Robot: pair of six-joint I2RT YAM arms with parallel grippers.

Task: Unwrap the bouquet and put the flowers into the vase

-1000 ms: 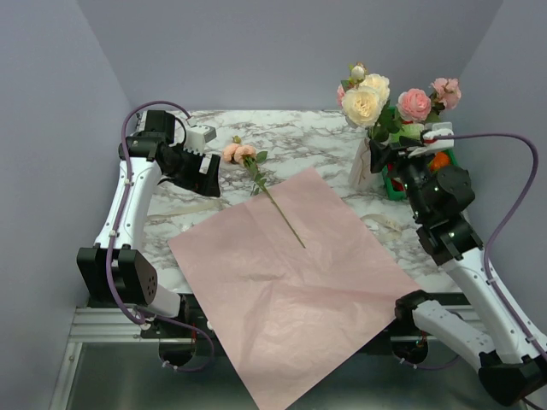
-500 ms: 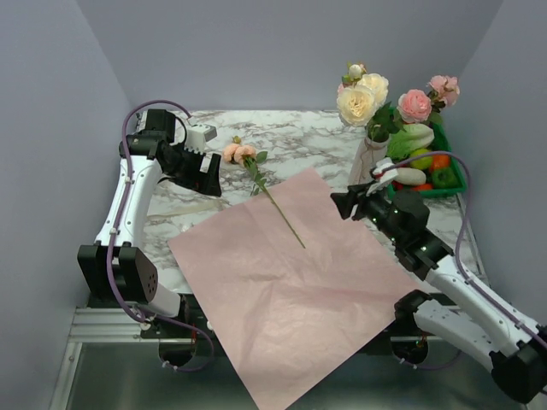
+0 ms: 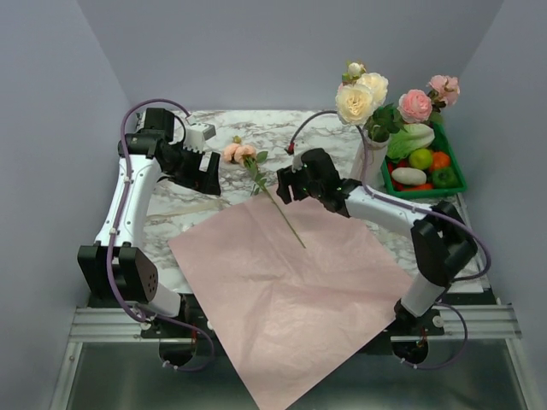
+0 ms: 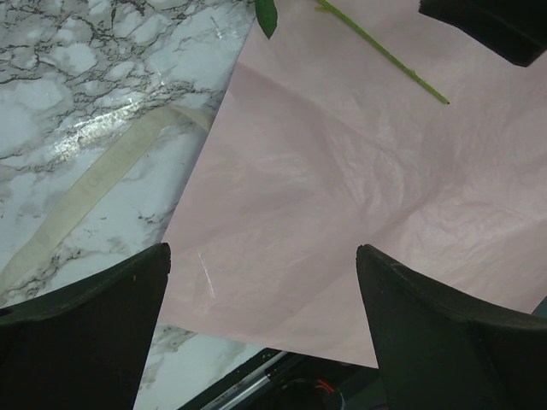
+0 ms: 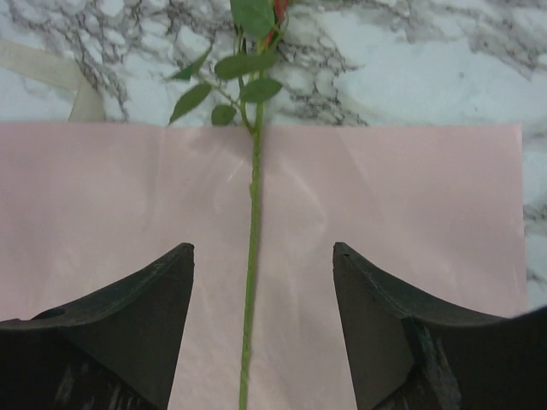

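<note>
The peach flower's bare stem beside the leaves is below my right gripper and to its left in the top view, so the gripper will move down and across onto it next.
The bouquet's pink paper sheet [image 3: 291, 290] lies unrolled flat on the marble table. One peach flower [image 3: 239, 153] lies at its far edge, with the thin stem [image 5: 253, 256] running onto the paper. Several roses [image 3: 363, 98] stand in the whitish vase [image 3: 373, 159] at the back right. My right gripper [image 5: 263, 248] hovers open over the stem, a finger on each side and not touching it; from above the gripper [image 3: 286, 186] sits just right of the stem. My left gripper [image 4: 261, 252] is open and holds nothing, raised above the paper's left edge.
A green tray [image 3: 457, 181] of plastic vegetables stands right of the vase. The cream ribbon [image 4: 94, 192] lies loose on the marble beside the paper. The paper's near corner hangs over the table's front edge.
My right arm has swung from the vase leftwards across the table and now hangs over the lying rose's stem. The left arm, paper and rose have not moved.
</note>
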